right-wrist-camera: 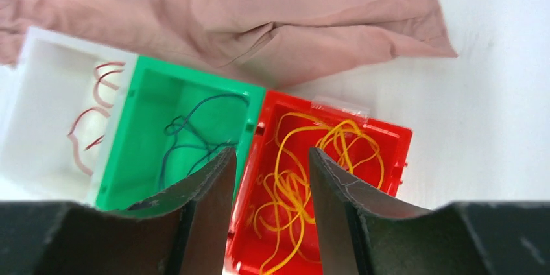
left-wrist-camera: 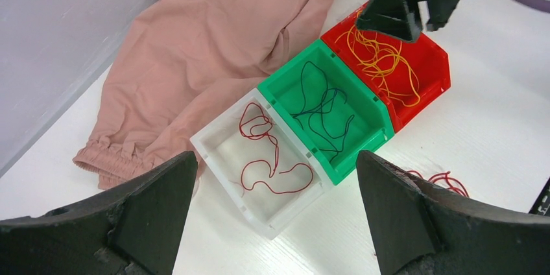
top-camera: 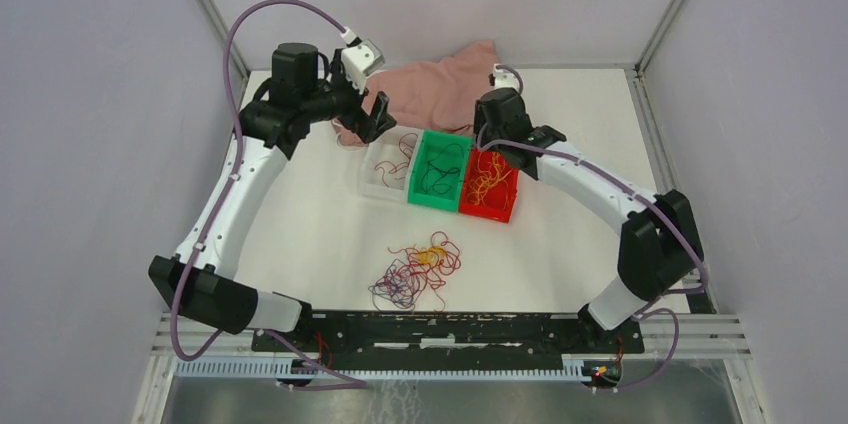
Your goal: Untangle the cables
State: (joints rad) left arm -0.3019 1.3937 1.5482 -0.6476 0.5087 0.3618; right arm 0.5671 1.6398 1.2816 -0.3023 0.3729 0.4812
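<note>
My right gripper should move back and down from the red bin onto the clump's outer red loop (top-camera: 457, 251), because it sticks out past the yellow cables.
The tangled cables (top-camera: 418, 269), red, yellow and purple-blue strands, lie in a clump on the white table near the front, apart from both grippers. My left gripper (top-camera: 378, 116) is wide open and empty above the white bin (top-camera: 372, 184), seen in the left wrist view (left-wrist-camera: 275, 158). My right gripper (top-camera: 488, 136) is open and empty above the red bin (top-camera: 500, 206), seen in the right wrist view (right-wrist-camera: 272, 152). The white bin holds red strands (left-wrist-camera: 259, 126), the green bin (left-wrist-camera: 373, 135) dark blue strands (left-wrist-camera: 324, 109), and the red bin yellow strands (left-wrist-camera: 382, 61).
A pink cloth (top-camera: 440, 79) lies crumpled at the back, touching the bins' far side. The three bins stand in a row mid-table. Frame posts and grey walls stand to the left, right and back.
</note>
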